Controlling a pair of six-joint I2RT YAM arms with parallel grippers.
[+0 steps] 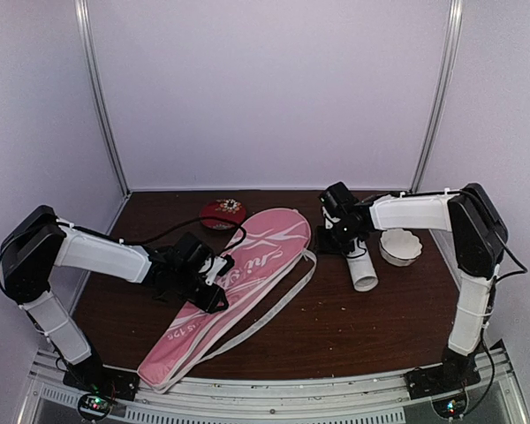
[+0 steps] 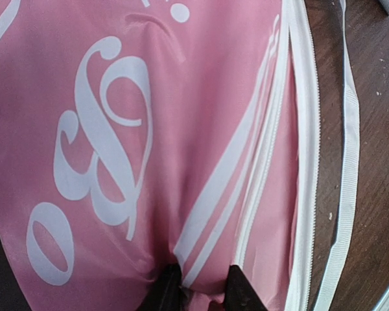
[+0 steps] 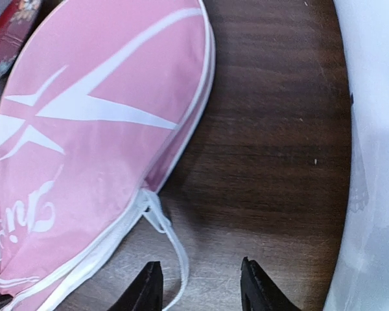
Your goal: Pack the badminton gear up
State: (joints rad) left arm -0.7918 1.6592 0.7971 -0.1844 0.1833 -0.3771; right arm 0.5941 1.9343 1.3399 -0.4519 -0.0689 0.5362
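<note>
The right gripper lowers toward the left in the top view onto the bag's white zip edge (image 1: 303,253) (image 3: 148,203) next, because the zip pull sticks out there beside the strap.
The pink racket-shaped bag (image 1: 238,283) lies slantwise on the table, head end at the back. My left gripper (image 1: 205,276) rests on its middle, and its dark fingers (image 2: 168,288) are closed on a puckered fold of the pink fabric (image 2: 149,129). My right gripper (image 1: 343,231) is open just above the table, between the bag's head and the long white tube (image 1: 362,265). The tube also fills the right edge of the right wrist view (image 3: 369,194). A white scalloped bowl (image 1: 398,246) stands right of the tube. No rackets show.
The small dark red dish (image 1: 223,212) sits at the back beside the bag's head. The bag's white strap (image 1: 274,309) loops loose over the table (image 1: 371,327), and its end (image 3: 179,259) is joined to the bag. Walls close in the back and sides.
</note>
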